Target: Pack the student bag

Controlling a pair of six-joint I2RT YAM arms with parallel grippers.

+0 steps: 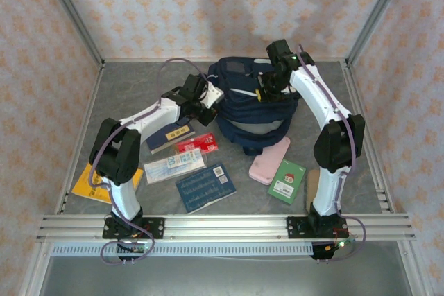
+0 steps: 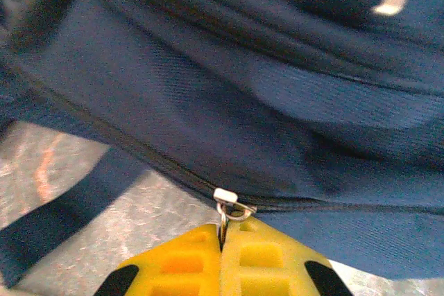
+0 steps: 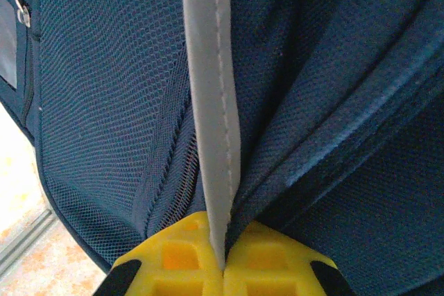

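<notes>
The zip runs on that way, so my left gripper will pull the metal zipper pull (image 2: 229, 206) outward along it by the navy strap (image 2: 130, 145) and let go there.
The student bag (image 1: 253, 112), navy blue with a thin white stripe, lies at the back middle of the table. My left gripper (image 1: 214, 109) is at the bag's left side. In the left wrist view its yellow fingers (image 2: 187, 261) are shut on the metal zipper pull (image 2: 229, 206) of a closed zip running across the blue fabric (image 2: 263, 102). My right gripper (image 1: 263, 91) reaches onto the bag's top from the right. In the right wrist view it (image 3: 220, 258) is shut on a light grey strip (image 3: 210, 102) and the fold of navy fabric next to it.
In front of the bag lie a dark blue booklet (image 1: 168, 138), a red packet (image 1: 197, 145), a clear pouch (image 1: 173, 166), a blue flat item (image 1: 205, 188), a pink case (image 1: 270, 160) and a green box (image 1: 287, 181). A yellow book (image 1: 89, 185) sits at the left edge.
</notes>
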